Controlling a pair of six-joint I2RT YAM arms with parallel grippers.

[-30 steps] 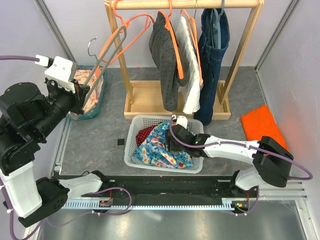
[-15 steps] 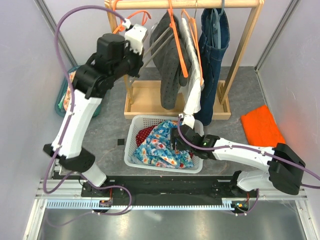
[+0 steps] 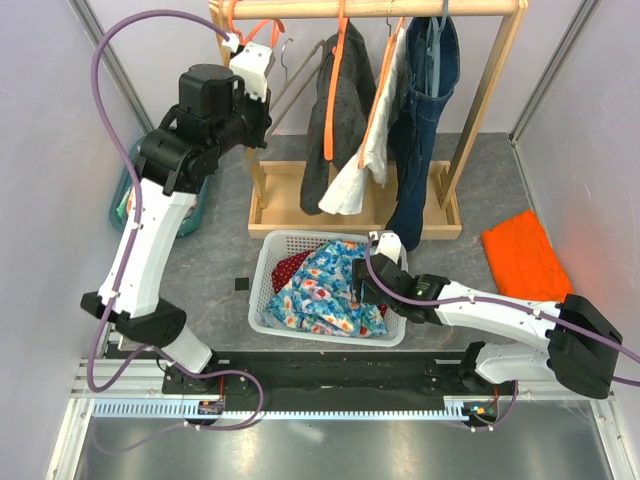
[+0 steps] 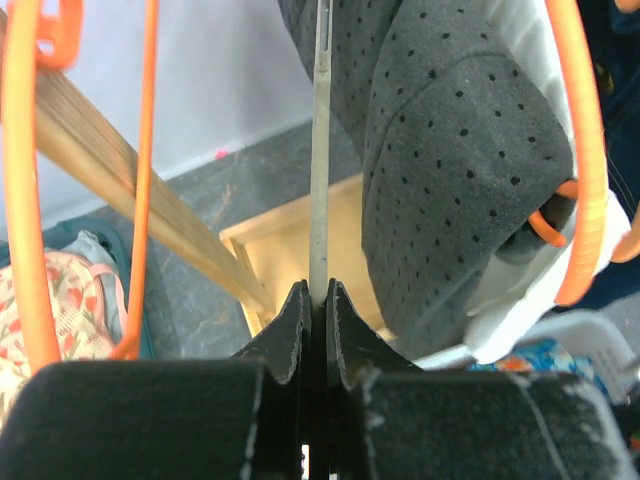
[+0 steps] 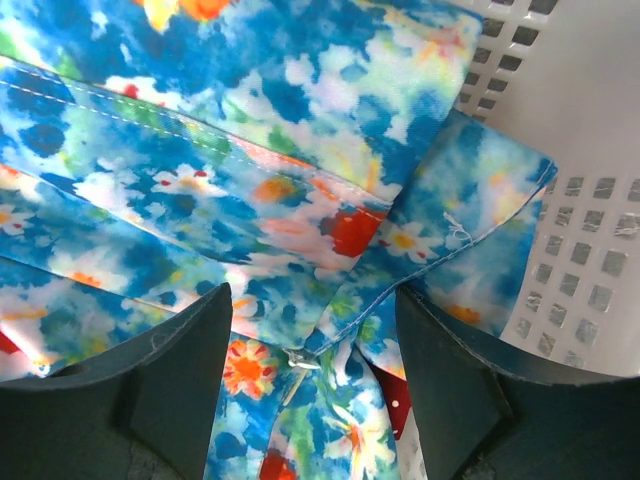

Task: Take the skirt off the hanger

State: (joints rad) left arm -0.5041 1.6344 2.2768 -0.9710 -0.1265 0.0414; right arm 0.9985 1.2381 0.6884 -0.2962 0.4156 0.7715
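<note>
My left gripper moves outward toward the rack's top bar [image 3: 298, 9] beside the orange hangers and releases the grey hanger [image 3: 295, 80] next, since that bar lies outward.
The skirt [image 3: 320, 290], blue with red and orange flowers, lies crumpled in the white basket [image 3: 262, 285]. My right gripper [image 3: 362, 280] hovers just over it. In the right wrist view its fingers [image 5: 180, 370] stand wide apart above the floral skirt [image 5: 300, 150], gripping nothing. The right gripper [image 5: 310, 300] is open. My left gripper [image 3: 266, 95] is raised beside the rack, shut on the bare grey hanger [image 3: 295, 80]. In the left wrist view the left gripper [image 4: 318, 295] pinches the hanger's thin grey bar [image 4: 318, 150].
A wooden rack [image 3: 370, 8] holds a dark dotted garment [image 3: 335, 130], a white top [image 3: 355, 180] and jeans [image 3: 420, 110]. Orange hangers [image 3: 255, 28] hang at its left end. A teal bin [image 3: 128, 200] stands left, an orange cloth [image 3: 525, 255] right.
My left arm swung from the far left up to the rack with the grey hanger. The hanging garments swayed left. My right gripper shifted slightly right over the skirt, jaws widening a little.
</note>
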